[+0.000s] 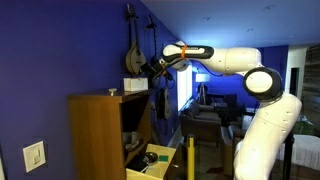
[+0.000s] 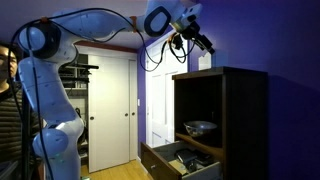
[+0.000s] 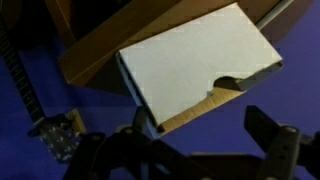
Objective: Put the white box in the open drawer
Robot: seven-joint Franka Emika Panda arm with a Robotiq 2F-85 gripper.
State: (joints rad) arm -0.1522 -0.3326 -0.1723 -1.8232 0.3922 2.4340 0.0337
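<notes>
The white box sits slanted ahead of my open fingers, so my gripper turns and reaches outward to its notched edge (image 1: 137, 84) (image 3: 217, 89) next.
The white box (image 3: 195, 55) lies flat on a corner of the brown cabinet's top (image 3: 100, 50), filling the upper part of the wrist view. It also shows in both exterior views (image 1: 133, 86) (image 2: 205, 61) on top of the cabinet. My gripper (image 3: 200, 148) is open and empty, its two dark fingers apart, short of the box and clear of it. In both exterior views the gripper (image 1: 155, 68) (image 2: 198, 40) hovers just above the cabinet's top edge. The open drawer (image 1: 176, 160) (image 2: 150, 158), pale light wood, sticks out at the cabinet's bottom, far below.
A stringed instrument (image 1: 131, 50) hangs on the blue wall behind the cabinet. A white switch plate (image 1: 35, 156) is on the near wall. A metal bowl (image 2: 200, 127) sits on a cabinet shelf. Loose items (image 1: 152, 158) lie in the drawer. White doors (image 2: 105, 100) stand behind the arm.
</notes>
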